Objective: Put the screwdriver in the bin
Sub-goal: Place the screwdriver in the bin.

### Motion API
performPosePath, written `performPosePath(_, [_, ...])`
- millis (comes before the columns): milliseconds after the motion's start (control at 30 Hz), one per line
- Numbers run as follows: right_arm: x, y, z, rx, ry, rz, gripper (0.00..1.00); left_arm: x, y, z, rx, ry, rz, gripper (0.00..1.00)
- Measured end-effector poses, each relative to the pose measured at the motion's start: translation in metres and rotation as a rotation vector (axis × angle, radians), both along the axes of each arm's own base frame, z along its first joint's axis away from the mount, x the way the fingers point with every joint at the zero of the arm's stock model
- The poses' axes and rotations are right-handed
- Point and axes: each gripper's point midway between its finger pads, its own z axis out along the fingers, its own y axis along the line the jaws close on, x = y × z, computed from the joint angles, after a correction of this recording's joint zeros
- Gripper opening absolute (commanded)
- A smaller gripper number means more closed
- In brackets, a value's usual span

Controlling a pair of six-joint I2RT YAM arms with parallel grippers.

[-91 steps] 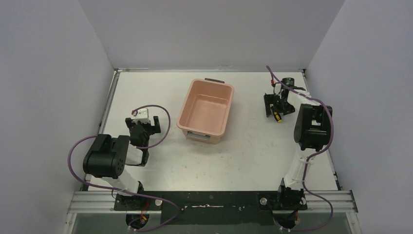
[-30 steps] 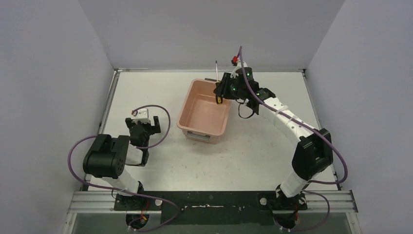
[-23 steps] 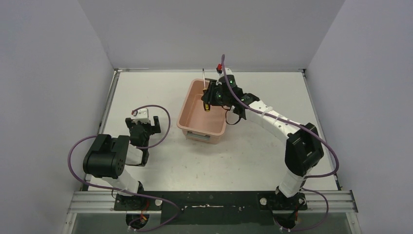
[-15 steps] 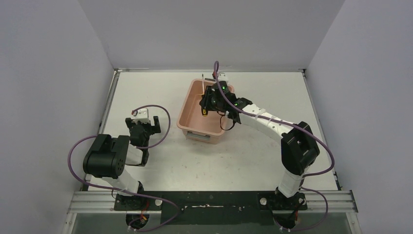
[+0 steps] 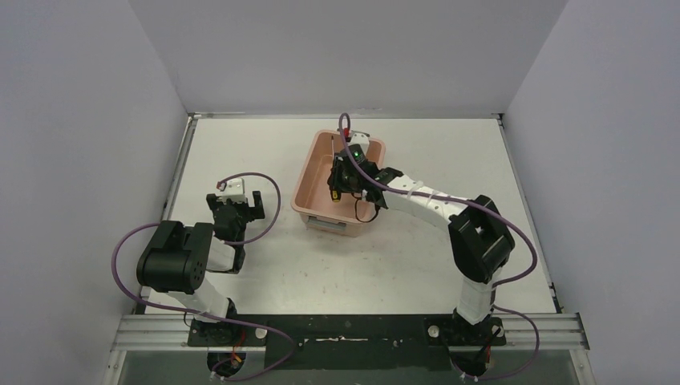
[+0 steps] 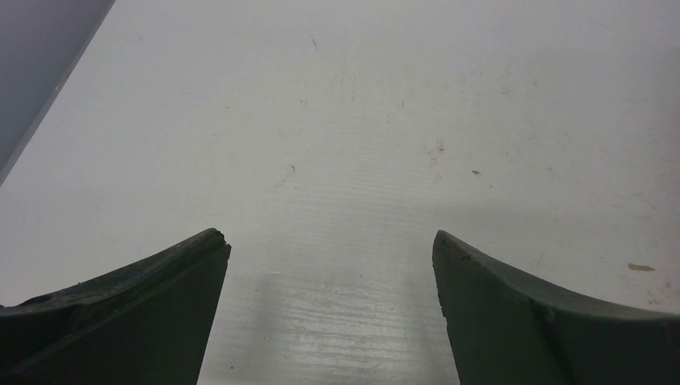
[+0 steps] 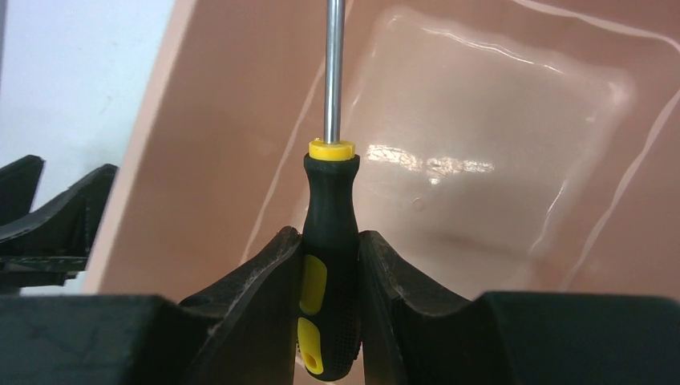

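Observation:
The bin's glossy bottom is below the screwdriver (image 7: 329, 241), which is still held above it, so the robot's right gripper will next move down to there and let go of the screwdriver's handle.
The salmon-pink bin (image 5: 309, 180) stands at the middle back of the table. My right gripper (image 5: 341, 180) reaches into it from the right and is shut on the screwdriver (image 7: 329, 241). In the right wrist view the jaws (image 7: 329, 237) pinch the black-and-yellow handle. The thin metal shaft points away from the wrist, above the bin's glossy floor (image 7: 497, 160). The bin's left inner wall (image 7: 216, 120) lies close beside the shaft. My left gripper (image 5: 235, 200) rests low at the table's left, open, with only bare table between its fingertips (image 6: 329, 239).
The white table (image 5: 417, 257) is enclosed by grey walls on the left, back and right. Purple cables loop beside each arm. The bin's dark handle (image 5: 353, 131) faces the back wall.
The right arm has carried the screwdriver from the far right of the table leftward over the bin and lowered it inside. The left arm has not moved.

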Motion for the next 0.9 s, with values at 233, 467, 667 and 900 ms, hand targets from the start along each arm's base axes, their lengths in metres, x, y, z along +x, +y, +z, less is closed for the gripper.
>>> performPosePath(233, [-0.002, -0.003, -0.036, -0.061, 0.06, 0.002, 0.08, 0.0, 0.0, 0.0, 0.0, 0.0, 0.0, 0.97])
performPosePath(467, [0.0, -0.009, -0.061, -0.115, 0.096, -0.009, 0.09, 0.0, 0.0, 0.0, 0.0, 0.0, 0.0, 0.97])
performPosePath(667, [0.008, -0.009, -0.08, -0.161, 0.113, -0.022, 0.14, 0.0, 0.0, 0.0, 0.0, 0.0, 0.0, 0.97])
performPosePath(900, [0.01, -0.014, -0.089, -0.186, 0.132, -0.034, 0.33, 0.0, 0.0, 0.0, 0.0, 0.0, 0.0, 0.97])
